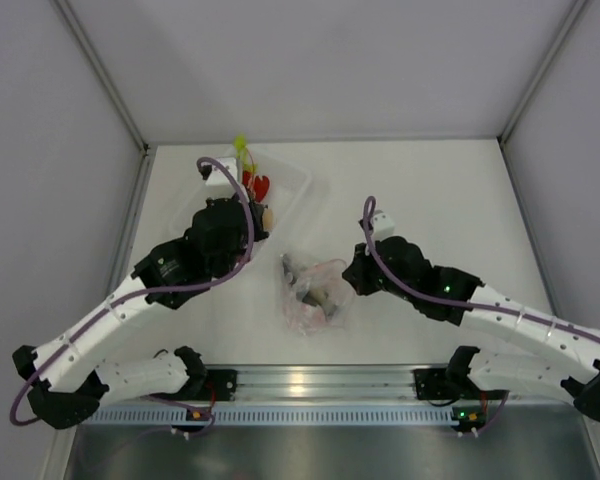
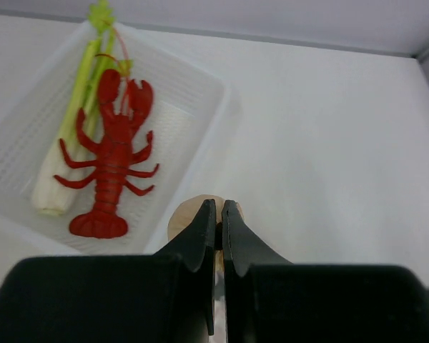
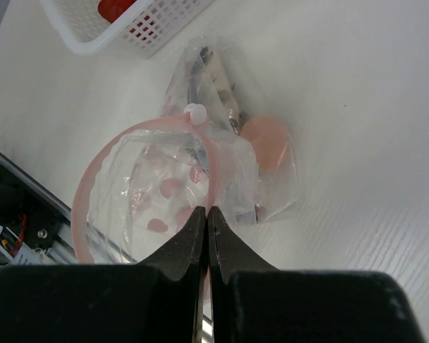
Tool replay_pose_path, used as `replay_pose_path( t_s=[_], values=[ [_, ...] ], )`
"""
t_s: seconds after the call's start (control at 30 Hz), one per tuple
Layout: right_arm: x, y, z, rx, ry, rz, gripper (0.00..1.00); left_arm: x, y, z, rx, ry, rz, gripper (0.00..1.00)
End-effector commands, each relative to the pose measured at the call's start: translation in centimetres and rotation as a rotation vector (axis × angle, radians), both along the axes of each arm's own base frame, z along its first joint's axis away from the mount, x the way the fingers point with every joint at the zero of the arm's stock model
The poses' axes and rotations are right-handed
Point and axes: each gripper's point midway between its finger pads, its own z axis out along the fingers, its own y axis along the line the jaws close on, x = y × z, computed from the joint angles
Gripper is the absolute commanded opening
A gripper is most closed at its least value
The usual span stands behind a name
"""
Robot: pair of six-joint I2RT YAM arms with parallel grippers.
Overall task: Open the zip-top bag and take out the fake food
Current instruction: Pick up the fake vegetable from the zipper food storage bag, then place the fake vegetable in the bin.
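The beige round piece needs to go next with my left gripper over the tray's rim and down beside the lobster's tail to be released, because the tray's bare bottom shows there.
The zip-top bag (image 3: pixel 200 164) lies on the table with its pink-rimmed mouth pulled open. My right gripper (image 3: pixel 206 213) is shut on the pink zip strip (image 3: pixel 214 171) at the mouth's right edge. Inside the bag are a grey fish (image 3: pixel 213 78) and a pinkish round piece (image 3: pixel 266 139). My left gripper (image 2: pixel 219 207) is shut on a beige round piece (image 2: pixel 186 214), held just beside the white tray (image 2: pixel 200 93). In the tray lie the red lobster (image 2: pixel 111 168) and the green-and-white leek (image 2: pixel 71 121). From above, the bag (image 1: pixel 315 295) sits between the two arms.
The white perforated tray (image 1: pixel 295 180) stands at the back left near the enclosure wall. Its corner (image 3: pixel 150 32) is just beyond the bag. The metal rail (image 1: pixel 310 385) with both arm bases runs along the near edge.
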Motion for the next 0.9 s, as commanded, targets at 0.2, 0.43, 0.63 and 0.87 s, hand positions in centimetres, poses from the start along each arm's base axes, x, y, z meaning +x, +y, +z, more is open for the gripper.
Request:
replay_pose_path(
  t_s=[0.2,0.43,0.63,0.87],
  values=[
    [-0.5,-0.4,4.2,0.129,-0.063,0.007,0.0,7.7,5.4,-6.9,0.076,0.172,0.189,0.0],
    [-1.7,-0.8,6.4,0.191,-0.079,0.046,0.0,12.9,9.4,-14.0,0.017,0.317,0.31,0.0],
    [-2.3,-1.3,7.0,0.207,-0.086,0.053,0.0,14.5,10.1,-18.9,0.006,0.426,0.341,0.0],
    [-2.2,-1.6,6.0,0.178,-0.08,0.047,0.0,15.1,9.9,-20.4,0.004,0.466,0.317,0.36]
  ],
)
